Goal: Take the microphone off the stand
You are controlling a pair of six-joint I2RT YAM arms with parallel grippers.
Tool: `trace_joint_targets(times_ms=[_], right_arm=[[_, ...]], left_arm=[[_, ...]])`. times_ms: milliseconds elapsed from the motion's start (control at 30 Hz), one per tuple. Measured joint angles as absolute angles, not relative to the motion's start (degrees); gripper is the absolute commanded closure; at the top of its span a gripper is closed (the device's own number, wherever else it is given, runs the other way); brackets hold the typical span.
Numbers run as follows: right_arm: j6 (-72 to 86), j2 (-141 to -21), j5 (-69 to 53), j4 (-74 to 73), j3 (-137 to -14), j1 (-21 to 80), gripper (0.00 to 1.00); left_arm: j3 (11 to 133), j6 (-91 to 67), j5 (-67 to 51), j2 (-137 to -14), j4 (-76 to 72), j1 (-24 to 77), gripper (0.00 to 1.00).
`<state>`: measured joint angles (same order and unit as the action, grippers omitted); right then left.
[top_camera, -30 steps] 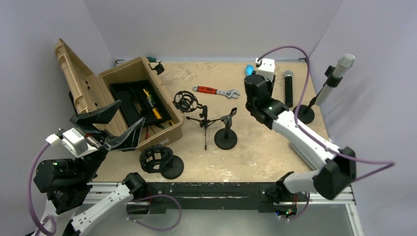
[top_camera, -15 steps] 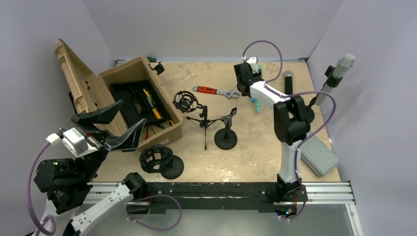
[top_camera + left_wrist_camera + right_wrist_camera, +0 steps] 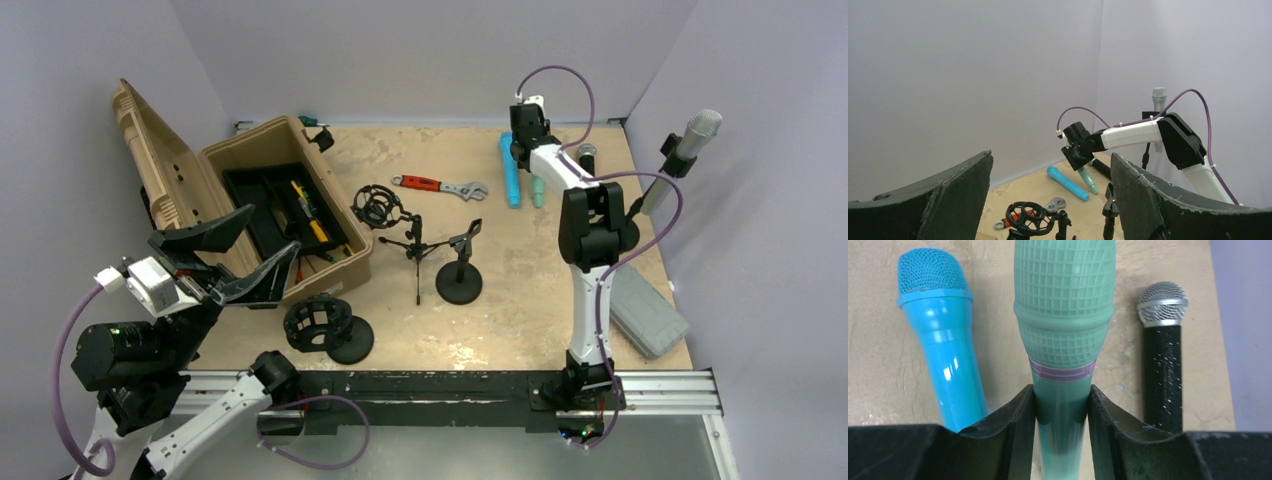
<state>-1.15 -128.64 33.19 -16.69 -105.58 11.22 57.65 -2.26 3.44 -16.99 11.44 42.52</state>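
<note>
The head of the teal microphone is still raised. My right gripper will next lower the teal microphone (image 3: 537,188) down and a bit toward the blue microphone, lay it flat on the tabletop and let it go.
A grey microphone (image 3: 692,136) sits tilted in the clip of a tall black stand (image 3: 655,190) at the far right; it also shows in the left wrist view (image 3: 1159,99). My right gripper (image 3: 527,150) is at the back of the table, right of centre, shut on a teal microphone (image 3: 1063,315) just below the head. The teal microphone (image 3: 537,188) slants down toward the table. My left gripper (image 3: 235,258) is open and empty, raised at the near left by the toolbox.
A blue microphone (image 3: 511,172) and a black one (image 3: 1162,355) lie either side of the teal one. Wrench (image 3: 440,185), empty clip stand (image 3: 460,270), tripod with shock mount (image 3: 378,208), second shock mount (image 3: 325,325), open tan toolbox (image 3: 280,200), grey case (image 3: 650,318).
My right arm has reached out and its gripper has come down at the back of the table with the teal microphone. The grey case is uncovered. The left arm has not moved.
</note>
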Motion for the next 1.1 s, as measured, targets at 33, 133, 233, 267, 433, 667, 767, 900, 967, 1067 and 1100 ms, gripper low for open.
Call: trace_joint_targets(times_ms=[33, 133, 233, 267, 433, 667, 767, 900, 967, 1067, 1100], right_arm=[[-1.23, -129.36, 32.86, -16.67, -106.26, 11.09, 0.90], [-1.76, -132.14, 31.31, -16.29, -108.55, 10.96, 0.84], [-2.00, -134.78, 29.23, -16.43, -110.45, 10.83, 0.79], [-2.04, -135.48, 28.67, -16.62, -111.00, 10.81, 0.79], [-2.24, -137.80, 26.39, -16.91, -113.06, 10.26, 0.71], [-2.57, -138.47, 24.29, -17.80, -113.82, 9.52, 0.47], [-2.83, -138.47, 23.92, -18.98, -115.28, 9.34, 0.41], [-3.03, -138.47, 23.81, -20.88, -118.85, 9.32, 0.40], [-2.72, -138.30, 23.83, -22.13, -120.25, 9.32, 0.40], [-0.01, -136.29, 23.49, -25.34, -120.25, 9.37, 0.38], [1.19, -134.56, 22.68, -26.11, -118.98, 9.45, 0.37]], left_arm=[[57.65, -2.37, 3.42, -17.12, 11.44, 42.41, 0.15], [57.65, -2.39, 3.42, -17.52, 11.46, 42.37, 0.15], [57.65, -2.39, 3.42, -17.85, 11.46, 42.37, 0.15], [57.65, -2.39, 3.44, -17.96, 11.46, 42.37, 0.15], [57.65, -2.42, 3.44, -18.50, 11.44, 42.37, 0.15], [57.65, -2.42, 3.44, -19.42, 11.51, 42.37, 0.15], [57.65, -2.42, 3.44, -19.51, 11.53, 42.37, 0.15], [57.65, -2.42, 3.46, -19.66, 11.51, 42.37, 0.16], [57.65, -2.42, 3.46, -19.94, 11.44, 42.37, 0.16], [57.65, -2.42, 3.51, -20.84, 11.40, 42.37, 0.16], [57.63, -2.39, 3.53, -21.23, 11.42, 42.37, 0.16]])
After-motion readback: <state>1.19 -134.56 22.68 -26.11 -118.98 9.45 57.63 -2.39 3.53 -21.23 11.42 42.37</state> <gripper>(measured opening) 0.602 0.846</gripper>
